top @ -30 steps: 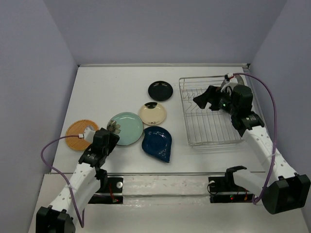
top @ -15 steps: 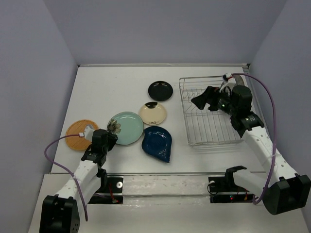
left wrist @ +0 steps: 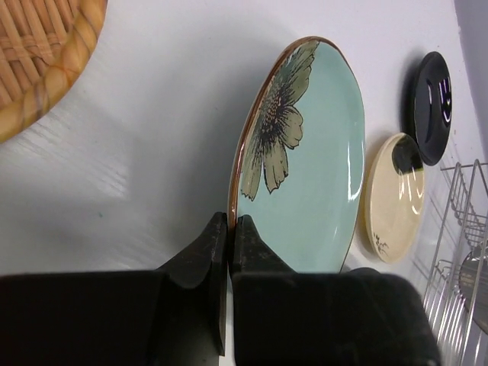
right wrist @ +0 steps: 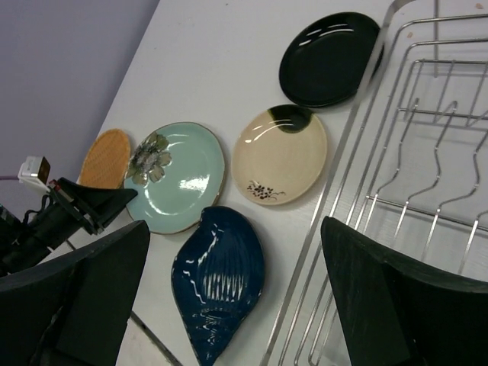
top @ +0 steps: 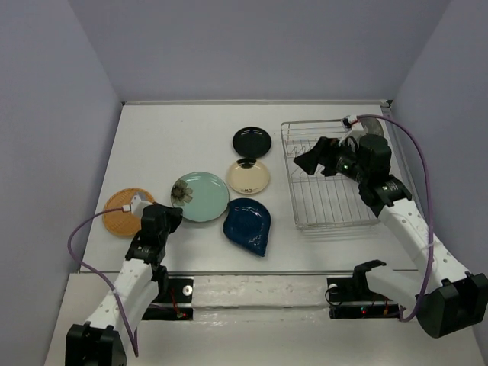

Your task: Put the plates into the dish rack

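The pale teal flower plate's free rim [top: 224, 184] is to the left of my right gripper in the top view. My right gripper will move from over the rack [top: 332, 206] onto the plate's rim next.
My left gripper [left wrist: 229, 225] is shut on the near rim of the pale teal flower plate [left wrist: 313, 160], at the table's left in the top view [top: 200, 196]. Beside that plate lie the orange woven plate [top: 122, 213], the cream plate [top: 248, 176], the black plate [top: 252, 142] and the dark blue teardrop plate [top: 248, 226]. The wire dish rack [top: 332, 206] stands at the right, and a grey speckled plate [top: 372, 126] stands in its far corner, partly hidden by the arm. My right gripper [top: 313, 158] hovers open and empty over the rack's left side.
Purple walls close in the table on three sides. The right wrist view looks down on the blue plate [right wrist: 221, 278], the cream plate [right wrist: 280, 156], the black plate [right wrist: 328, 59] and the rack's edge [right wrist: 358, 152]. The left arm's cable [top: 84, 229] loops near the orange plate.
My left gripper has closed on the teal plate's rim. The teal plate slid a little away and to the right, nudging the cream plate. My right gripper drifted slightly left, still open.
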Motion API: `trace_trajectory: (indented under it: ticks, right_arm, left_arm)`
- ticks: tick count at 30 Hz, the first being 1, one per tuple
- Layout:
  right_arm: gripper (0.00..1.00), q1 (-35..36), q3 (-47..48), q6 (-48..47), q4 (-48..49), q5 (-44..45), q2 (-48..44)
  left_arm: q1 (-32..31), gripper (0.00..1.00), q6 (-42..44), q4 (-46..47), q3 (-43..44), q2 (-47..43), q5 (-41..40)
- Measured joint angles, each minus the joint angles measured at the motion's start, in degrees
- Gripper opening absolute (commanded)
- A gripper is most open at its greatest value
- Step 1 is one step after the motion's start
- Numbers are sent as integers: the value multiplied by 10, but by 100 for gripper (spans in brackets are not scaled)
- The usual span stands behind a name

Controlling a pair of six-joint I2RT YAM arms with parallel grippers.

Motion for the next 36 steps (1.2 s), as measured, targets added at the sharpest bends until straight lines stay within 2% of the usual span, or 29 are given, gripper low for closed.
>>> trace_trajectory:
  ticks: [6, 12, 15, 18, 22, 31, 36]
  right_arm:
    - [100, 74, 32, 1, 0, 4, 48]
    - [100, 151, 78, 3, 8, 7, 145]
    - [100, 166, 98, 7, 14, 2, 188]
    - [100, 169, 118, 19, 32, -18, 231]
    - [100, 168, 149, 27, 42, -41, 268]
    - [100, 168, 199, 42, 79, -77, 304]
    - [86, 168, 199, 61, 110, -107, 329]
  left_arm:
    - [0, 6, 45, -112, 55, -42, -15]
    - [-2, 6, 151, -200, 196, -40, -58]
    - [-7, 6, 189, -197, 265, -34, -64]
    - [-23, 6, 210, -154, 311, -36, -42]
    - [-41, 6, 222, -111, 318, -39, 15]
    - [-82, 6, 228, -110, 318, -8, 109]
    - [-110, 6, 236, -89, 320, -9, 141]
